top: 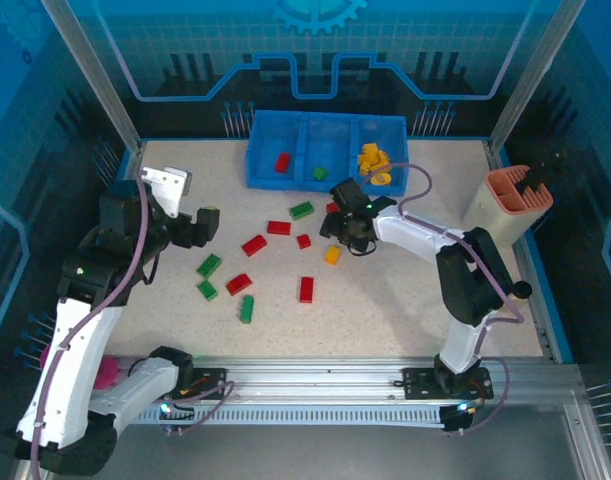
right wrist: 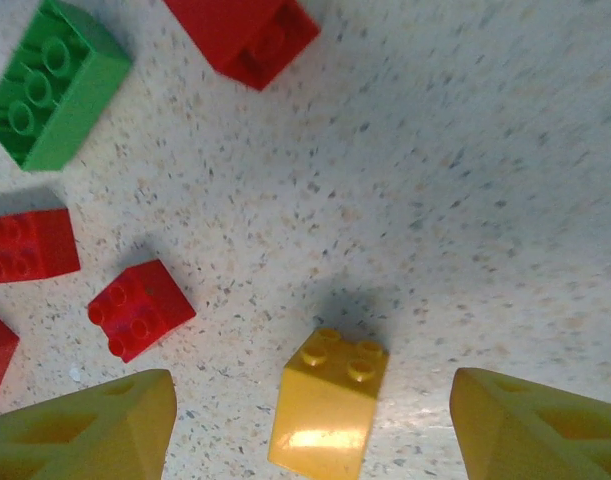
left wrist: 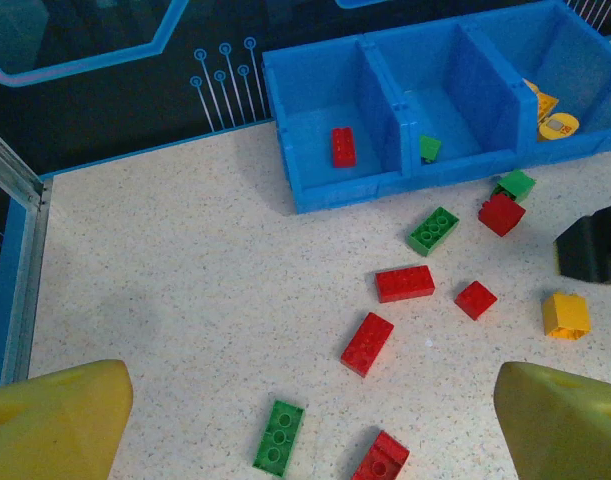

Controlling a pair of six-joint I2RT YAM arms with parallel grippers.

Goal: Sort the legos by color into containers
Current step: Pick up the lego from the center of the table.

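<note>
My right gripper eases down and back next and closes on the sides of the yellow lego. The lego stands below and slightly back, lined up with the gap between the open fingers.
The blue tray stands at the back. Its left compartment holds a red lego, the middle one a green lego, the right one several yellow legos. Red and green legos lie loose mid-table. My right gripper is open low over the table, its fingers on either side of a yellow lego without touching it. That yellow lego lies by the right gripper. My left gripper is open and empty, above a green lego and a red lego.
A tall salmon-and-beige holder stands at the right edge. A pink cup sits by the left arm's base. A red lego and a green lego lie just in front of the tray.
</note>
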